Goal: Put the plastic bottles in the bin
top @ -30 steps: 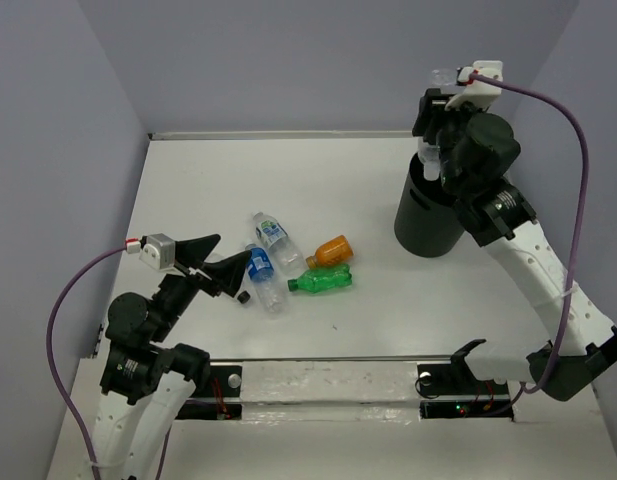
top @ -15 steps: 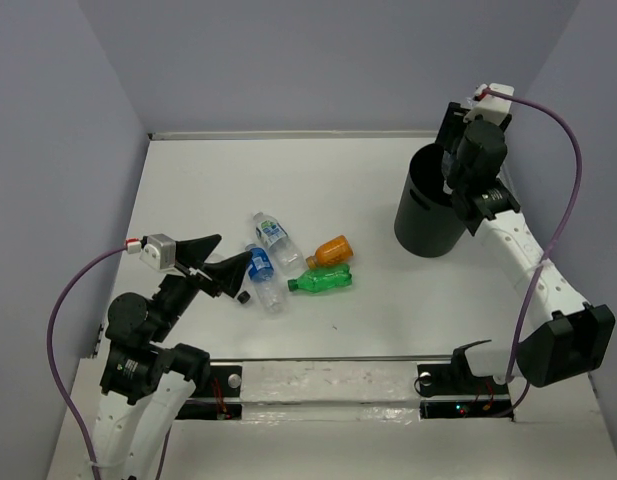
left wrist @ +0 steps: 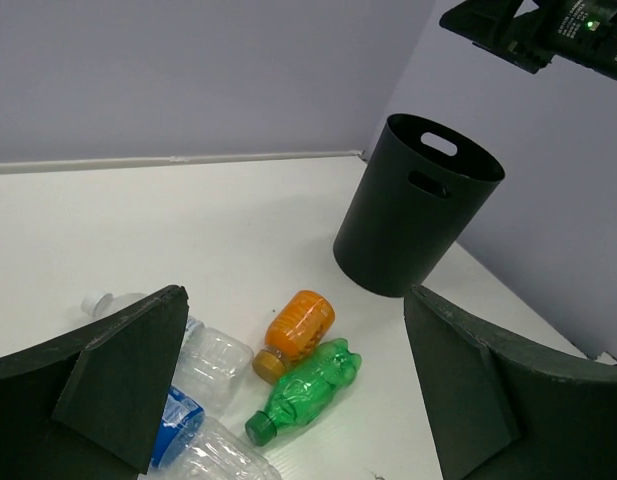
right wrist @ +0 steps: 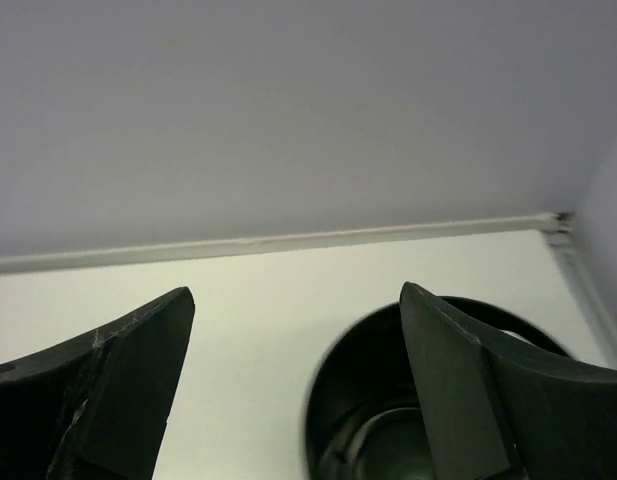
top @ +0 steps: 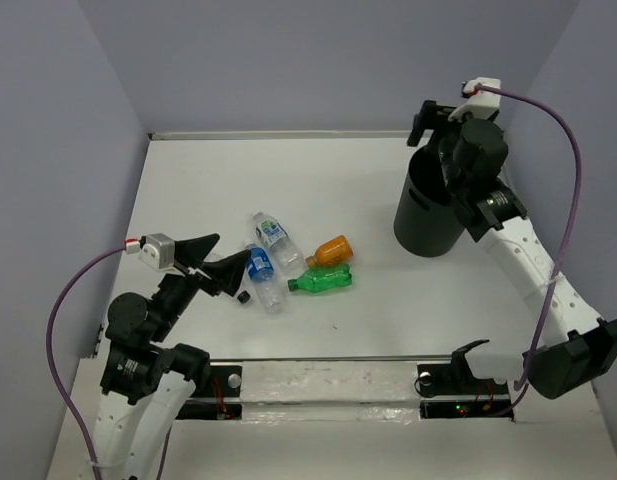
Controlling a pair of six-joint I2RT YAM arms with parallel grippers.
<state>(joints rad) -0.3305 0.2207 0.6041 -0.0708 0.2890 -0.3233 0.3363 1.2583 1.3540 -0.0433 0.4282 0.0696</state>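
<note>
Next, my empty right gripper sweeps to its left in the top view and lowers onto the farther clear bottle's label, below it on that side.
The black bin [top: 426,218] stands at the right back of the table. My right gripper [top: 434,122] hangs open above its rim with nothing between the fingers. The right wrist view looks past my right gripper [right wrist: 296,295] into the bin [right wrist: 388,400], whose dark inside is blurred. Two clear bottles with blue labels [top: 273,236] [top: 263,275], an orange bottle [top: 333,248] and a green bottle [top: 321,282] lie together mid-table. My left gripper [top: 233,250] is open just left of them, above the table. In the left wrist view my left gripper [left wrist: 293,300] frames the orange bottle [left wrist: 300,322] and green bottle [left wrist: 303,390].
Grey walls close in the table at the back and both sides, and the bin stands near the right wall. A small dark cap [top: 244,297] lies by the nearer clear bottle. A rail with electronics [top: 338,385] runs along the near edge.
My right gripper has opened above the bin, and the small clear bottle it held there is gone from view. The wrist has shifted over the rim. My left arm has not moved.
</note>
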